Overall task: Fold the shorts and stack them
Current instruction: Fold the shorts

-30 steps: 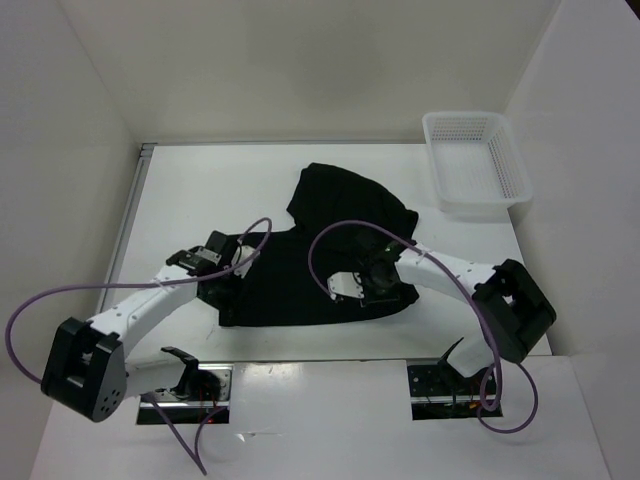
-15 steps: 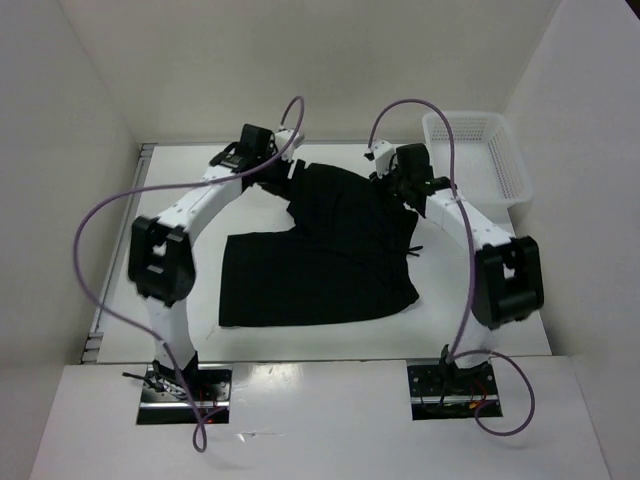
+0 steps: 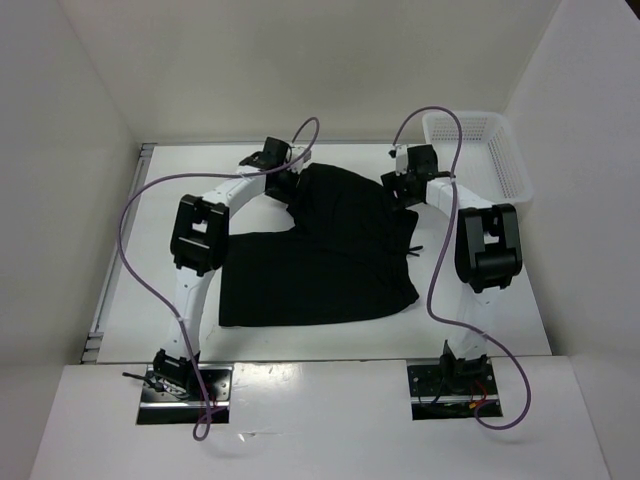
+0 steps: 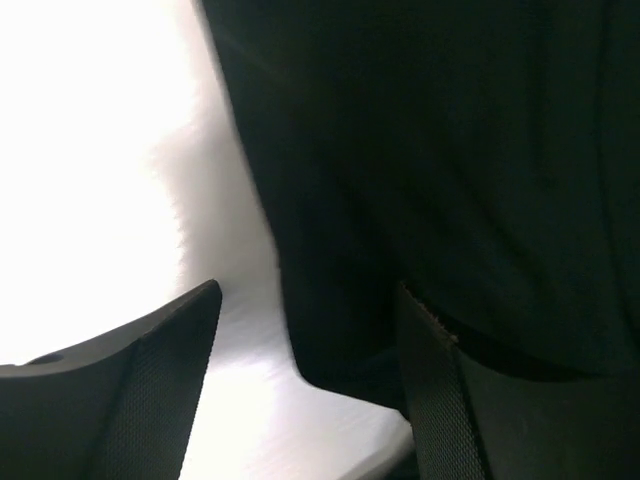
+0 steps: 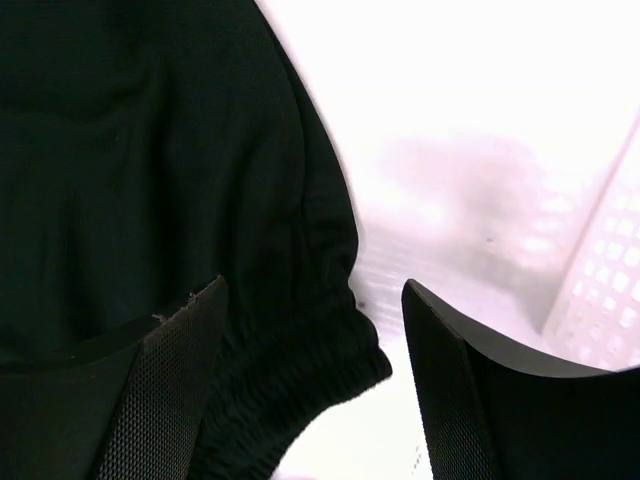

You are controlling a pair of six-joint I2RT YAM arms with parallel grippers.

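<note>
The gathered waistband corner (image 5: 335,340) lies just below the robot's right gripper, between its open fingers, so the gripper should next go down slightly onto that cloth and close there.
The black shorts (image 3: 320,255) lie flat on the white table (image 3: 180,190), wide at the front and narrower toward the back. Both arms reach to the shorts' far edge. My left gripper (image 3: 284,183) is at the far left corner. In the left wrist view it (image 4: 308,290) stands open, and the shorts' edge (image 4: 340,340) runs between its fingers (image 4: 150,400). My right gripper (image 3: 404,190) is at the far right corner. In the right wrist view it (image 5: 315,282) stands open around the gathered waistband corner (image 5: 300,390), not pinching it.
A white mesh basket (image 3: 480,160) stands at the back right corner, close beside the right gripper; its wall (image 5: 600,280) shows in the right wrist view. White walls enclose the table at the back and both sides.
Both arms have swung from the near part of the shorts out to their far edge. The right gripper has gone from shut to open. The shorts have barely shifted.
</note>
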